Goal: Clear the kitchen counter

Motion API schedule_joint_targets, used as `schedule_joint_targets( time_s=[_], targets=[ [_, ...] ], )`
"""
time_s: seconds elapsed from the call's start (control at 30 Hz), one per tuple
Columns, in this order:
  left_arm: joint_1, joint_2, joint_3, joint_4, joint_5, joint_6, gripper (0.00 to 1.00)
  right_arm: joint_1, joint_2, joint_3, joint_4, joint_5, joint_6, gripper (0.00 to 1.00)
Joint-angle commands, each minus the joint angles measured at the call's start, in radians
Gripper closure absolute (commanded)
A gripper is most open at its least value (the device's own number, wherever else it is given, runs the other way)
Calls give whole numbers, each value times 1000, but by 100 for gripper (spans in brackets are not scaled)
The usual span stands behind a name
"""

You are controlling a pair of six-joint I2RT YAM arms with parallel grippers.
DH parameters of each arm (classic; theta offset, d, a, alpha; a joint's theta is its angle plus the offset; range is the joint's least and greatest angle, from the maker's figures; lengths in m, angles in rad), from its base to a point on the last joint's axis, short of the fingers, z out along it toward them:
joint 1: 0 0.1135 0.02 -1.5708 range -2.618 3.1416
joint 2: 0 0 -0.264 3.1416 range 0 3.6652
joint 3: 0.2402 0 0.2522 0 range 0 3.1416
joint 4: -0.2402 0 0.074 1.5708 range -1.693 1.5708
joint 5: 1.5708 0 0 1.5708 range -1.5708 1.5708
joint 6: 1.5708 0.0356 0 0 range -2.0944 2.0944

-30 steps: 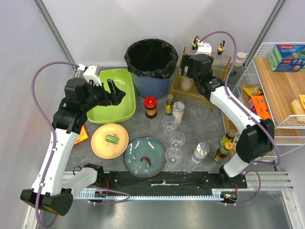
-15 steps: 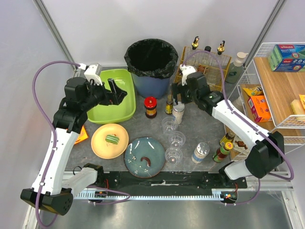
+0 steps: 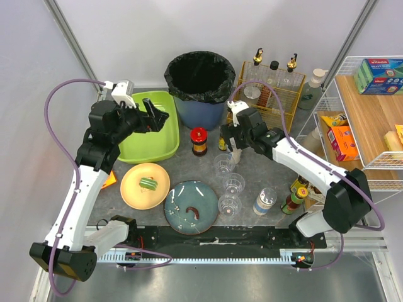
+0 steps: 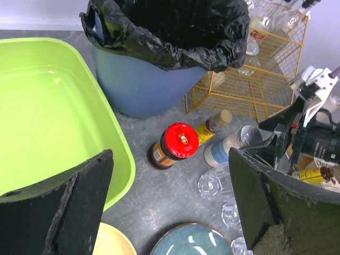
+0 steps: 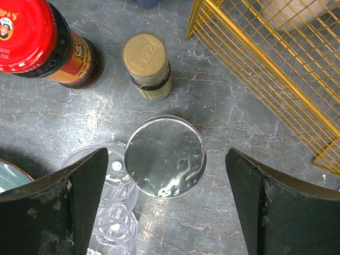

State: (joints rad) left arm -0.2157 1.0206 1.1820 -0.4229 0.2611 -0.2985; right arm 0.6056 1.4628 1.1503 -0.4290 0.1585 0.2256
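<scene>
The robot's right gripper needs to go straight down a little next over the silver-lidded shaker and close both fingers around its lid [image 3: 235,146] [image 5: 166,157], which is already centred between them.
The grey stone kitchen counter [image 3: 189,165] carries a red-lidded jar [image 3: 199,139], a small gold-capped bottle [image 5: 146,58] and a silver-lidded shaker [image 5: 166,156]. My right gripper [image 5: 167,159] hangs open straight above the shaker, a finger on each side and clear of it. Three clear cups [image 3: 223,165] stand just in front. A yellow plate [image 3: 145,185] with a green item and a blue plate [image 3: 191,206] lie near the front edge. My left gripper [image 3: 156,116] is open and empty in the air over the right rim of the green tub [image 3: 141,141].
A black-lined bin [image 3: 200,82] and a yellow wire basket [image 3: 271,94] with bottles stand at the back. On the right is a white wire rack [image 3: 365,119]. A blue-labelled shaker [image 3: 264,201] and sauce bottles [image 3: 296,195] stand at the front right.
My right arm has swung from the wire basket at the back, leftward and nearer, to above the silver-lidded shaker. The left gripper has shifted slightly toward the bin.
</scene>
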Motion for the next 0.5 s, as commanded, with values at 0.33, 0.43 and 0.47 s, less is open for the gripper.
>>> schedule_joint_targets(
  time_s=[0.33,0.43,0.47],
  targets=[
    [-2,-42,-73,165,-255,-67,10,5,45,6,36,-7,66,20],
    [-2,-31,-62,179,-212,-62,17,3,64,23,29,-7,83,27],
    [-1,-30,-53,184,-183,-59,21,3,68,34,29,-20,81,28]
  ],
)
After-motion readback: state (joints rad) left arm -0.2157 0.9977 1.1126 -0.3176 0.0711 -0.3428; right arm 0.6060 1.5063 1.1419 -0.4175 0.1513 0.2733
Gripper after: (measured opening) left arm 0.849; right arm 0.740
